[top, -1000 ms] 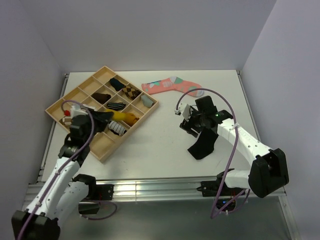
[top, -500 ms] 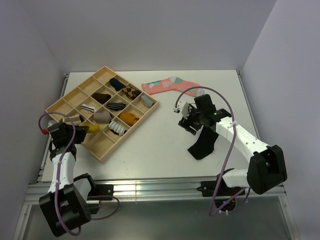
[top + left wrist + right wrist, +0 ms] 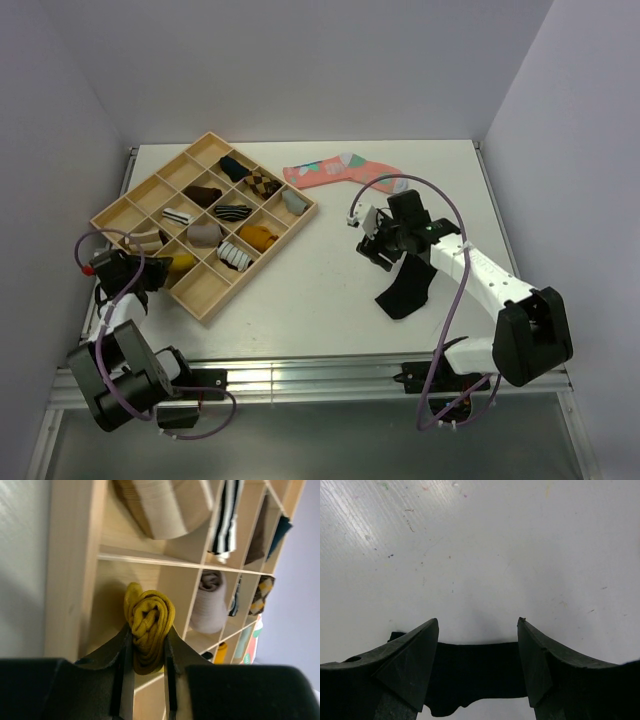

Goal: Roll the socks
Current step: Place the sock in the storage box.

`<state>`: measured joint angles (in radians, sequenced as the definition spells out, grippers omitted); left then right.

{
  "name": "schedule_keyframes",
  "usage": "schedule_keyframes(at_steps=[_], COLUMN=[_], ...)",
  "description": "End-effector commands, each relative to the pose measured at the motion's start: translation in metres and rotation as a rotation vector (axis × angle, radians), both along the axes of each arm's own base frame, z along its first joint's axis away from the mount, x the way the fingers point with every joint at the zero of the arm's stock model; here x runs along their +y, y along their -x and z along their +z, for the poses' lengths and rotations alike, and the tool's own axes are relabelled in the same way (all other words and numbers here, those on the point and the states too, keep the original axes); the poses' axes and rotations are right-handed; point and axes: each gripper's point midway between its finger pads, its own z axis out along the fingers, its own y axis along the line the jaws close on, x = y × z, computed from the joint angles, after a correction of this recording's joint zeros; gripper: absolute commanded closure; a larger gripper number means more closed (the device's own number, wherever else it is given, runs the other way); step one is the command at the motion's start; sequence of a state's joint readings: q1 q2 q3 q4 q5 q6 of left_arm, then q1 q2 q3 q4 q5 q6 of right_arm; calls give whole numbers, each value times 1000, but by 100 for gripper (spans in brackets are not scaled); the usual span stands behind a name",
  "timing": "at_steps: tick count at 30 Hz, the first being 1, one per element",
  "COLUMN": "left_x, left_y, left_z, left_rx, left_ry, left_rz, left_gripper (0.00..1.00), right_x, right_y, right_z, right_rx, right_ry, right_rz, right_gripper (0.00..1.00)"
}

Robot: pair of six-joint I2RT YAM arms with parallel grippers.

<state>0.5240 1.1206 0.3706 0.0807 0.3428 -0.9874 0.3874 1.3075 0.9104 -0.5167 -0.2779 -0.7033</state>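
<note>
My left gripper comes down into the wooden tray's near section next, toward the divider by the brown striped bundle.
My left gripper is shut on the mustard-yellow sock, which is rolled into a tight bundle. It holds the sock over a near-left compartment of the wooden tray. The plain black sock lies flat on the white table at the right. My right gripper is open and empty just above the black sock's far end. In the right wrist view the black sock shows between the spread fingers, with the gripper's tips over bare table.
The tray holds several small sock bundles, striped, argyle, brown, grey and one orange-yellow. A pink patterned sock lies flat at the back of the table. Walls close in on the left, back and right.
My left arm has swung back to the left, carrying the yellow sock from the tray's middle to its near-left edge. The right gripper has barely moved over the black sock.
</note>
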Motion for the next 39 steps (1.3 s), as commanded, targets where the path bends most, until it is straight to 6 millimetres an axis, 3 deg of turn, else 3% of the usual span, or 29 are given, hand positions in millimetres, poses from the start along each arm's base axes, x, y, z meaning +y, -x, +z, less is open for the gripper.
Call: schedule_keyframes(at_steps=[1,17,25,33,35,39], left_x=[10,34,15,22,24,26], left_y=[-15,-20,-16,-14,-16,-22], left_z=[14,-13,-41,-50,-48,-32], left_rx=[-57,202,344,400,405,382], left_ry=[-49,-9,2,-33,-43,-82], left_rz=[-29,22,-76,-35,-30,-49], left_gripper=[100,100,100,100,92,65], right_x=[0,-5,-6,-5,-7,-9], right_y=[-5,-2,0,0,1,2], right_z=[-3,-12,-17,-20,-22,-25], right_rx=[-6,29,45,55,59,60], right_ry=[-9,24,28,29,39,47], right_rz=[-12,-19,-23,-25,-26,-27], right_gripper=[28,28,29,29,29,29])
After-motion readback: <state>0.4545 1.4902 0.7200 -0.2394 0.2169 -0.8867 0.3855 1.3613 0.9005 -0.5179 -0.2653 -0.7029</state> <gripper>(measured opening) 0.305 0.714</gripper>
